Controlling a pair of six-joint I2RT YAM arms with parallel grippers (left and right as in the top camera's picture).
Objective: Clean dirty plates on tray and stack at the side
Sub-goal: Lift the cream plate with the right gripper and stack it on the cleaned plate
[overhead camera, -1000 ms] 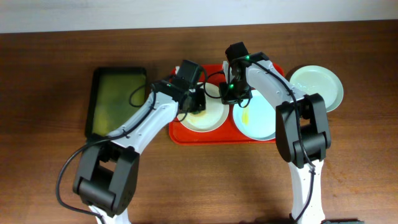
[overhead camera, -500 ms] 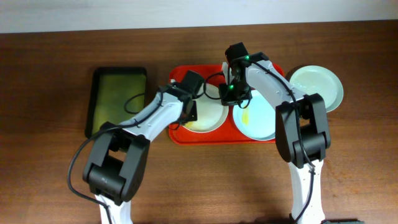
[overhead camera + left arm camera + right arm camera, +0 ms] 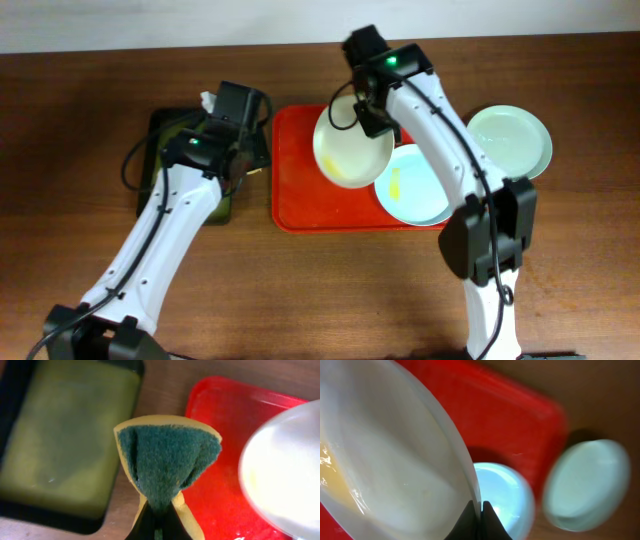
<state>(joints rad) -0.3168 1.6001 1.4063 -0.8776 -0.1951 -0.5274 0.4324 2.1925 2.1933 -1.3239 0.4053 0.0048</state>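
My right gripper crosses to the right in the overhead view over a bare pale green plate (image 3: 588, 486) beside the tray next, lowers and releases the white-cream plate's rim.
My right gripper (image 3: 368, 112) is shut on the rim of the white-cream plate (image 3: 350, 150) and holds it tilted above the red tray (image 3: 295, 190). The plate (image 3: 385, 460) has a yellowish smear at its low edge. A pale blue plate (image 3: 415, 188) with a yellow streak lies on the tray's right end. A pale green plate (image 3: 510, 140) rests on the table right of the red tray. My left gripper (image 3: 250, 150) is shut on a folded yellow and green sponge (image 3: 167, 460), between the tray (image 3: 215, 425) and the green tray.
A dark green tray (image 3: 175, 160) holding yellowish liquid sits left of the red tray, partly under my left arm. It fills the left of the left wrist view (image 3: 60, 435). Brown table (image 3: 330, 290) lies in front.
My right gripper has lifted the white-cream plate off the red tray and tilted it. My left gripper has pulled away leftward with the sponge, to the gap by the green tray.
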